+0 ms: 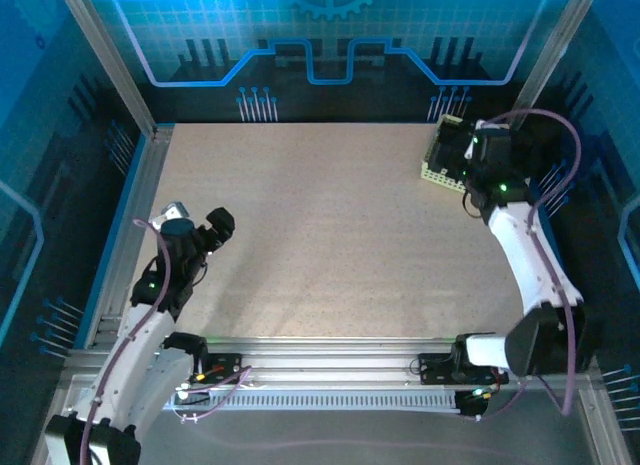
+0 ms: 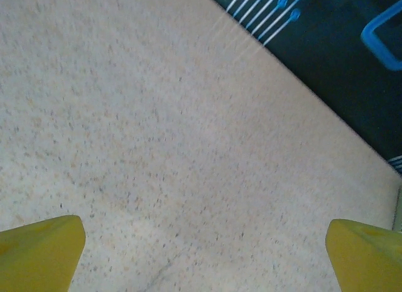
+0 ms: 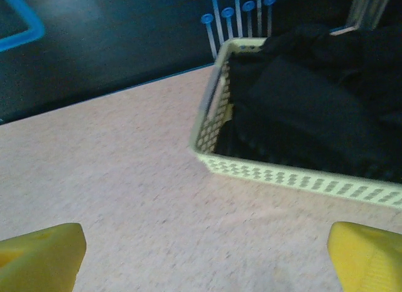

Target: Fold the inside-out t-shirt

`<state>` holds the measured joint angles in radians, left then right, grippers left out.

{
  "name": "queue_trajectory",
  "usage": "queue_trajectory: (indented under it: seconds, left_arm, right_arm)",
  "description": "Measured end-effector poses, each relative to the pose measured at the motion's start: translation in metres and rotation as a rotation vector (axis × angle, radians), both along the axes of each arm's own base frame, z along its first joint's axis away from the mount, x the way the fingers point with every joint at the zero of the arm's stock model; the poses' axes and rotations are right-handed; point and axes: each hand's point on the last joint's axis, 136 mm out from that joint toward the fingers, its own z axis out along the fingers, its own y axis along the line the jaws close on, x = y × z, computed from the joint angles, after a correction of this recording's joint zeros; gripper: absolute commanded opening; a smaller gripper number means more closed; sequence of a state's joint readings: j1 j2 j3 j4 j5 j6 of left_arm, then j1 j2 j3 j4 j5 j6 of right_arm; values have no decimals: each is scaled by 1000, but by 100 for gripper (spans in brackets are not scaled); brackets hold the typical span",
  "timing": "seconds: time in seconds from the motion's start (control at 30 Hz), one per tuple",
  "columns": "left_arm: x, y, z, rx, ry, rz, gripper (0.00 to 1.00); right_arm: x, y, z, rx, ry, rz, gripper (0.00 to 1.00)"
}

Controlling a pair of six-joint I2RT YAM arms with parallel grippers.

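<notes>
I need to move my right gripper outward over the basket's near side and then down, before I close on the t-shirt's heaped top.
The inside-out t-shirt (image 3: 308, 110) is a crumpled black heap inside the pale yellow-green lattice basket (image 3: 282, 176) at the table's far right corner. My right gripper (image 3: 207, 242) hovers over bare table just in front of the basket's near wall, its yellow fingertips (image 3: 44, 251) spread wide with nothing between them. From above, the right gripper (image 1: 450, 150) overlaps the basket (image 1: 437, 171) and hides most of it. My left gripper (image 1: 220, 225) sits at the near left of the table. In the left wrist view the left gripper (image 2: 204, 242) is open over bare speckled tabletop.
The speckled beige table (image 1: 320, 235) is framed by aluminium rails, with a rail along the left edge (image 1: 135, 205) and a slotted rail at the near edge (image 1: 330, 365). Dark blue patterned walls stand behind the table's far edge (image 2: 314, 85).
</notes>
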<state>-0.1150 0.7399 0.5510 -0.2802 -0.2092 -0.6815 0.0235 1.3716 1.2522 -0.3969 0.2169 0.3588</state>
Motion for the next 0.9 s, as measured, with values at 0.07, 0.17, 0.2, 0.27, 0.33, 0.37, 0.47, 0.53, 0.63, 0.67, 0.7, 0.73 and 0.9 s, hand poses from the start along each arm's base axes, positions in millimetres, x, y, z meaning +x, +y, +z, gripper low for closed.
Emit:
queue_trajectory:
  seconds: [0.07, 0.17, 0.2, 0.27, 0.33, 0.37, 0.47, 0.53, 0.63, 0.67, 0.7, 0.73, 0.9]
  left_arm:
    - [2, -4, -13, -5, 59, -20, 99]
    - [-2, -9, -21, -8, 96, -44, 99]
    - [-2, -10, -19, -7, 88, -50, 99]
    - [-3, -12, -14, 1, 69, -70, 99]
    - [-5, -15, -10, 10, 56, -97, 99]
    - [-5, -16, -10, 14, 54, -106, 99]
    - [-7, -19, -9, 23, 53, -135, 99]
    - [-7, -22, -8, 21, 47, -152, 99]
    - [-8, -26, -7, 14, 44, -172, 99]
    - [-8, -27, -7, 15, 43, -178, 99]
    - [-8, -28, -7, 14, 42, -186, 99]
    - [-8, -29, -8, 15, 42, -192, 99]
    - [-5, -32, -8, 11, 41, -207, 99]
  right_arm:
    - [24, -14, -10, -30, 40, -48, 100]
    - [56, -38, -37, -67, 119, -113, 100]
    - [66, -48, -47, -78, 150, -134, 100]
    - [81, -63, -67, -94, 204, -167, 100]
    - [93, -77, -82, -108, 249, -194, 100]
    - [99, -83, -88, -113, 264, -204, 100]
    - [115, -100, -100, -122, 295, -231, 100]
    - [126, -111, -107, -125, 312, -247, 100]
    - [139, -123, -122, -122, 341, -260, 100]
    - [142, -125, -127, -123, 351, -260, 100]
    - [146, -127, -135, -121, 369, -261, 100]
    - [150, -128, -143, -117, 382, -259, 100]
    - [167, -128, -187, -91, 459, -231, 95]
